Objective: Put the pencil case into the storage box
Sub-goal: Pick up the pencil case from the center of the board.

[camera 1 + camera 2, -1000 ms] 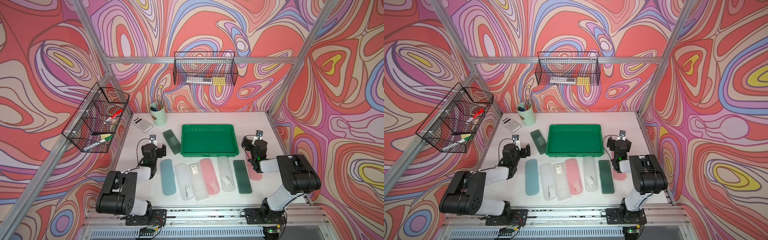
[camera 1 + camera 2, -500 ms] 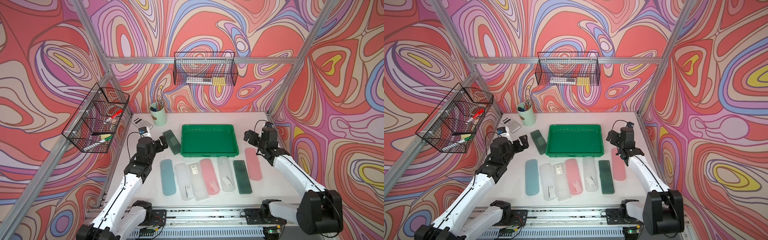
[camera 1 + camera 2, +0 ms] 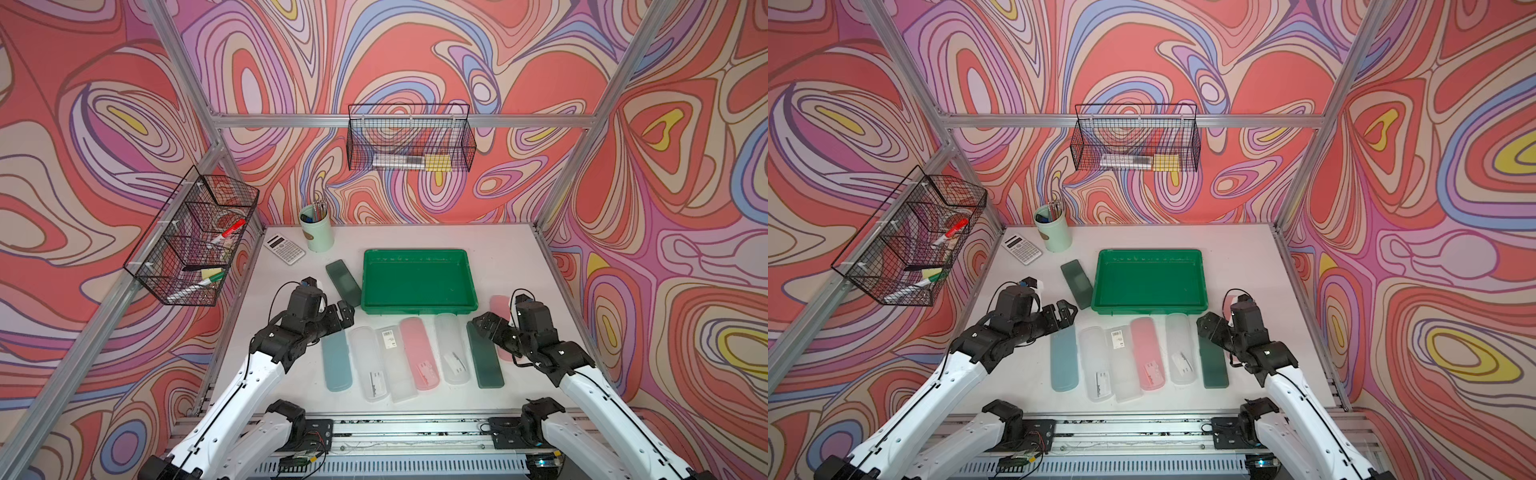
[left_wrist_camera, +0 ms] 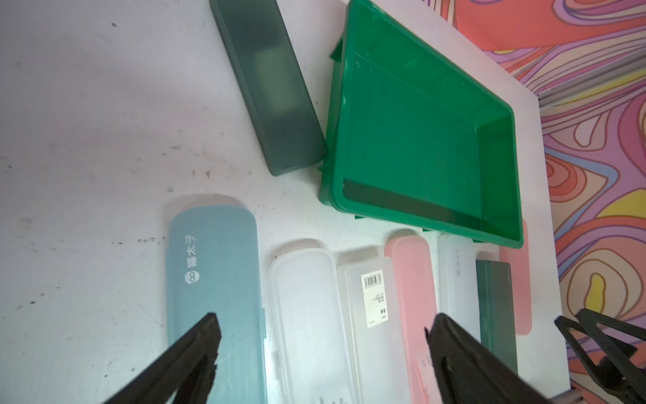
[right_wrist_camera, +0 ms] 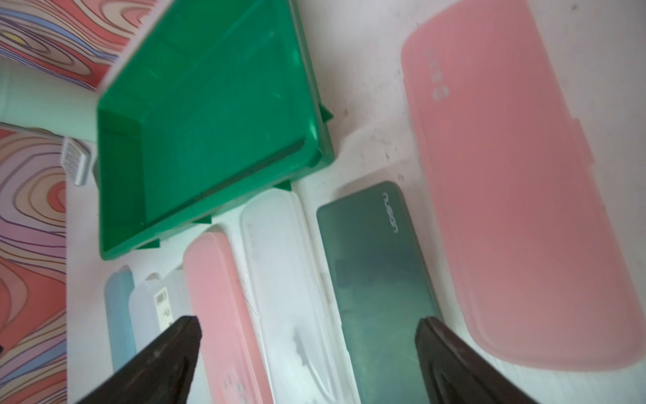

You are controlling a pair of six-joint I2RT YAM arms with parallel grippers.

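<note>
The right gripper moves back and down onto the near half of the row's dark green pencil case next, because my open fingers are still above its far end.
The empty green storage box (image 3: 417, 308) (image 3: 1148, 308) sits mid-table. Several pencil cases lie in a row before it: teal (image 3: 336, 365), clear (image 3: 368, 365), pink (image 3: 417, 353), dark green (image 3: 486, 361). Another dark green pencil case (image 3: 343, 282) lies left of the box. A pink one (image 3: 498, 303) at the right is partly hidden by my right arm. My left gripper (image 3: 341, 312) (image 4: 323, 325) hangs open over the row's left end, holding nothing. My right gripper (image 3: 486, 326) (image 5: 307, 325) hangs open over the clear (image 5: 279, 273) and dark green (image 5: 377, 273) cases.
Two black wire baskets hang on the walls, one at the left (image 3: 195, 237) and one at the back (image 3: 409, 141). A pale green cup of pens (image 3: 318, 232) and a calculator (image 3: 284, 248) stand at the back left. Aluminium posts frame the table.
Both arms unfolded from their low rest pose and reached forward. Both grippers then drew back toward the near side, and they now hang over the row's ends.
</note>
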